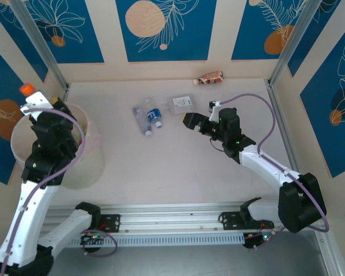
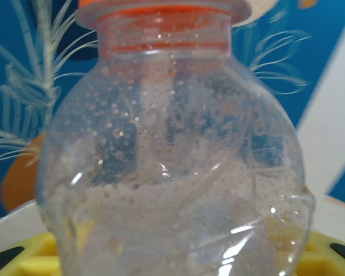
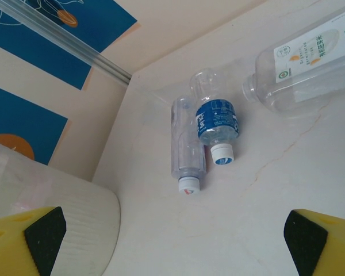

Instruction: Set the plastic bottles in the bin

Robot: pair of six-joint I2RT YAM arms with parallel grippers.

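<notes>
My left gripper should next tip downward and go down into the bin's opening (image 1: 24, 136) to release the clear bottle, since that opening is directly below the gripper's fingers.
My left gripper (image 1: 37, 104) hangs over the bin (image 1: 89, 150), a wide pale translucent bucket at the far left, and is shut on a clear bottle with an orange cap (image 1: 26, 89). That bottle (image 2: 172, 172) stands close before the left wrist camera, its yellow fingers (image 2: 31, 261) at the bottom corners. My right gripper (image 1: 191, 121) hovers open above mid-table, nothing between its fingers (image 3: 319, 241). Ahead of it lie a clear white-capped bottle (image 3: 187, 146), a blue-labelled bottle (image 3: 217, 122) and a square bottle with a white-green label (image 3: 310, 57).
A brown-labelled bottle (image 1: 209, 78) lies against the back wall. Aluminium posts stand in the back corners (image 1: 287, 52). The bin's ribbed wall (image 3: 52, 201) is at the lower left of the right wrist view. Bare tabletop (image 1: 178, 172) stretches between the bottles and the arm bases.
</notes>
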